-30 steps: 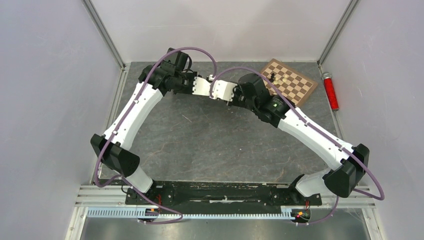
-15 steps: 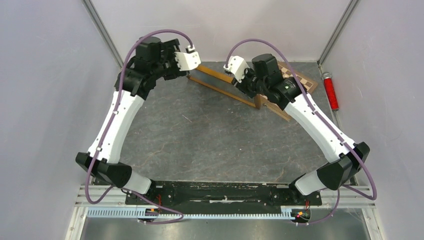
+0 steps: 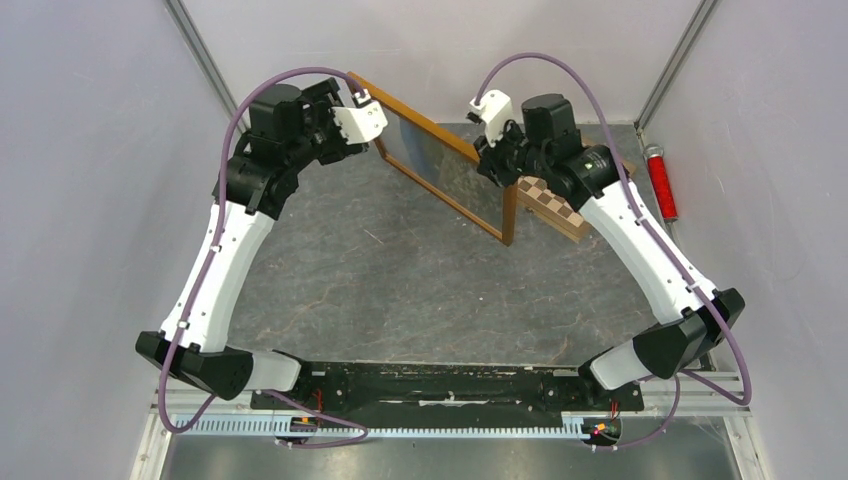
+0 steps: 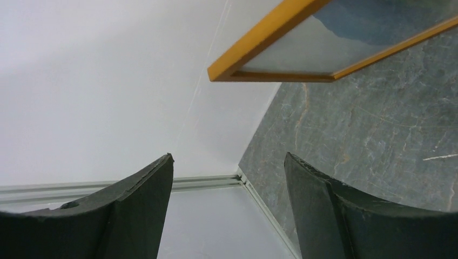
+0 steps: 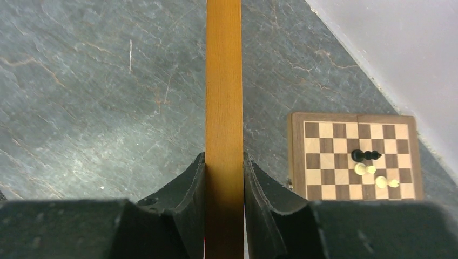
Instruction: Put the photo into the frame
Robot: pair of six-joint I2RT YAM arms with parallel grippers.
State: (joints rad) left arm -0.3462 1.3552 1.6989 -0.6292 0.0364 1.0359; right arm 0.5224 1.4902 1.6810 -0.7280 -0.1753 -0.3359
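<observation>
My right gripper turns next, lowers the frame back toward my base and releases it flat on the bare tabletop, because the frame (image 3: 503, 215) stands tilted on edge.
The frame (image 3: 503, 215), a thin light-brown wooden rectangle, stands tilted on edge across the back of the table. The photo (image 3: 440, 160) shows inside it as blue mountains and pale sky (image 4: 372, 27). My right gripper (image 3: 488, 157) is shut on the frame's upper edge. In the right wrist view the wooden bar (image 5: 224, 81) sits clamped between both pads of that gripper (image 5: 224, 156). My left gripper (image 3: 372, 118) hangs open by the frame's far left corner (image 4: 232, 70). That corner is apart from the left gripper (image 4: 228, 156), and nothing is between the fingers.
A brown-and-cream chessboard (image 3: 552, 203) with several pieces (image 5: 367, 162) lies at the back right, partly behind the right arm. A red cylinder (image 3: 660, 182) lies along the right wall. Grey walls close in the back and both sides.
Both arms rose from the table's back middle. The frame tipped from a steep stand to more of a slant in the right gripper. The left gripper came off its corner.
</observation>
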